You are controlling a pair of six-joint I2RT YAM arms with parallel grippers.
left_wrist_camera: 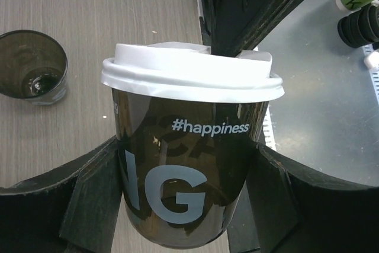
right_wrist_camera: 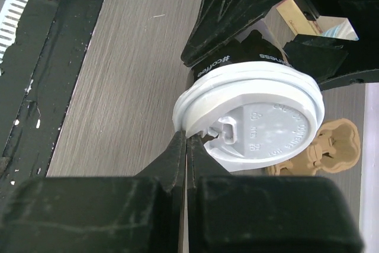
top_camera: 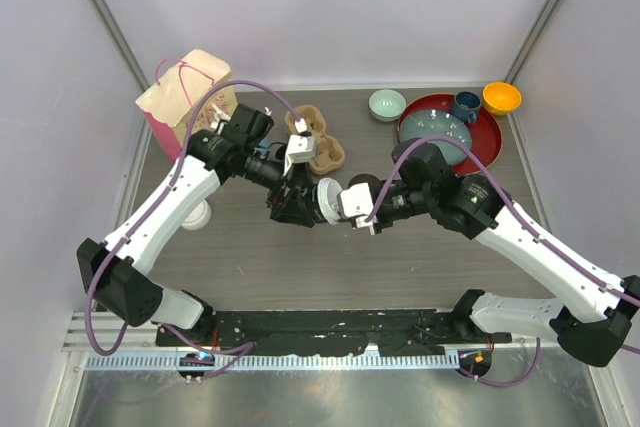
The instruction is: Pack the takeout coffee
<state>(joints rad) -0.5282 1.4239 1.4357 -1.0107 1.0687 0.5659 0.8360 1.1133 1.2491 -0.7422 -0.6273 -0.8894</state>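
I will bring my right gripper left in the top view and down with the lidded cup and release it on the table, since my fingers already pinch the edge of the lid.
One takeout coffee cup (left_wrist_camera: 189, 164), black with white lettering and a white sip lid (right_wrist_camera: 260, 122), hangs tilted above the table's middle (top_camera: 325, 199). My left gripper (left_wrist_camera: 186, 176) (top_camera: 308, 202) is shut on its body, one finger on each side. My right gripper (right_wrist_camera: 188, 137) (top_camera: 347, 203) faces the lid, jaws shut, and its tips touch the lid's rim by the sip hole. The lid sits evenly on the cup. A dark cup with no lid (left_wrist_camera: 32, 63) (top_camera: 362, 185) stands on the table just beyond.
A brown cardboard cup carrier (top_camera: 318, 142) (right_wrist_camera: 331, 146) lies behind the grippers. A pink and beige paper bag (top_camera: 185, 97) stands at the back left. At the back right are a red tray (top_camera: 485, 142) with a bowl and a blue mug (top_camera: 466, 104), an orange bowl (top_camera: 501, 97) and a green bowl (top_camera: 387, 103). A white round object (top_camera: 197, 215) shows under the left forearm.
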